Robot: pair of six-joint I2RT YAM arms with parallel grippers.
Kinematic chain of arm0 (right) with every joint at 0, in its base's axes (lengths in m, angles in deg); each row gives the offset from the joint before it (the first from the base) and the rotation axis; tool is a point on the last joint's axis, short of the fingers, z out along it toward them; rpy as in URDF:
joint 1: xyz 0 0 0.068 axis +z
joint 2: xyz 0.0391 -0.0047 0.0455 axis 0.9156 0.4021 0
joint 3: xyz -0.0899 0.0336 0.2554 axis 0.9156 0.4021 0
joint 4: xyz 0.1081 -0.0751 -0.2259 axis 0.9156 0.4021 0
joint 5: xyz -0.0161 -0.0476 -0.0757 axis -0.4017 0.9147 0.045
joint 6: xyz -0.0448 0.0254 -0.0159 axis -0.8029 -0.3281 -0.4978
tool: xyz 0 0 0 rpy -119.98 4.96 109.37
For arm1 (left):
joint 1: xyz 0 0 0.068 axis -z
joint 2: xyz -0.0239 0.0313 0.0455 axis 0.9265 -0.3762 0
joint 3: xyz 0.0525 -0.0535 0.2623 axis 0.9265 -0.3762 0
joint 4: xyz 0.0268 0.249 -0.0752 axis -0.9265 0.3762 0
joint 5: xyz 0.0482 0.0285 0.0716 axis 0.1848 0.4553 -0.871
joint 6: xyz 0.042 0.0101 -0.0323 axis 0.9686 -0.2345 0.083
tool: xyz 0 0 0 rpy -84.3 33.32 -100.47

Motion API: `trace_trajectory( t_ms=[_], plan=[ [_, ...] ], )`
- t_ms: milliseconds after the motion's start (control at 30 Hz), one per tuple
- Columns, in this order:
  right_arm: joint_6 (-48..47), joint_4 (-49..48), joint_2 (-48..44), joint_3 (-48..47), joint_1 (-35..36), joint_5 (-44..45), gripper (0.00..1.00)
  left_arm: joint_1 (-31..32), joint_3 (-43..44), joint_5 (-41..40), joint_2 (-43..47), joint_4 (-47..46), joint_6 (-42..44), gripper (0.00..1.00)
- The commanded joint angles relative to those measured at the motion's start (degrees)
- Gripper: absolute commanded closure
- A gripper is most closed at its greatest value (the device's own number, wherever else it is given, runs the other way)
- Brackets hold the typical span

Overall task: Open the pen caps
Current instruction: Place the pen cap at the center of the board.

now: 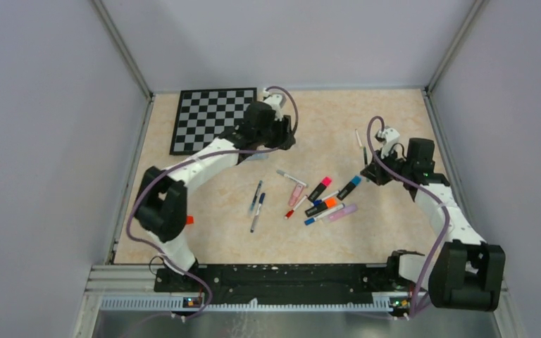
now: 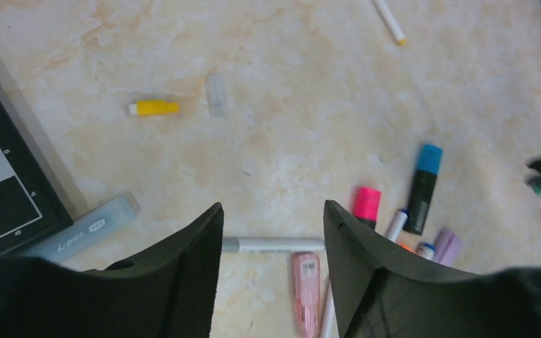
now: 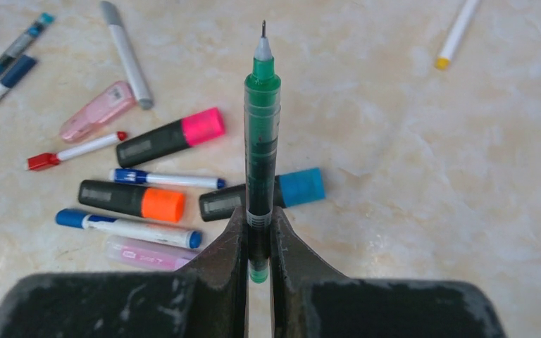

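My right gripper should first carry the uncapped green pen outward, so that it can then lower the pen onto the empty table beside the white pen.
My right gripper (image 3: 259, 211) is shut on a green pen (image 3: 261, 127), which stands uncapped with its bare tip pointing away from the wrist. My left gripper (image 2: 273, 205) hangs open and empty above the table. A loose yellow cap (image 2: 153, 108) and a clear cap (image 2: 217, 94) lie beyond it. Far below its jaws lies a grey pen (image 2: 271, 244). The black markers keep their pink cap (image 3: 204, 127), orange cap (image 3: 162, 204) and blue cap (image 3: 301, 186). Thin pens with red (image 3: 42, 162) and dark blue (image 3: 70, 217) caps lie beside them.
A chessboard (image 1: 211, 116) lies at the back left, with a pale blue highlighter (image 2: 81, 229) along its edge. A white pen with a yellow end (image 2: 391, 21) lies apart at the back right. Pink (image 2: 306, 289) and lilac (image 3: 144, 255) highlighters sit in the central pile. An orange chip (image 1: 189, 220) lies near the left arm.
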Motion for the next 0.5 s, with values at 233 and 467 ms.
trace_trajectory(
  t_ms=[233, 467],
  plan=[
    [1.9, -1.4, 19.3, -15.6, -3.6, 11.6, 1.00, -1.2, -30.1, 4.2, 36.4, -11.7, 4.0, 0.06],
    [-0.8, 3.2, 35.4, -31.2, -3.6, 12.3, 1.00, -1.6, -42.8, 0.1, 54.7, -8.7, 2.1, 0.01]
  ],
)
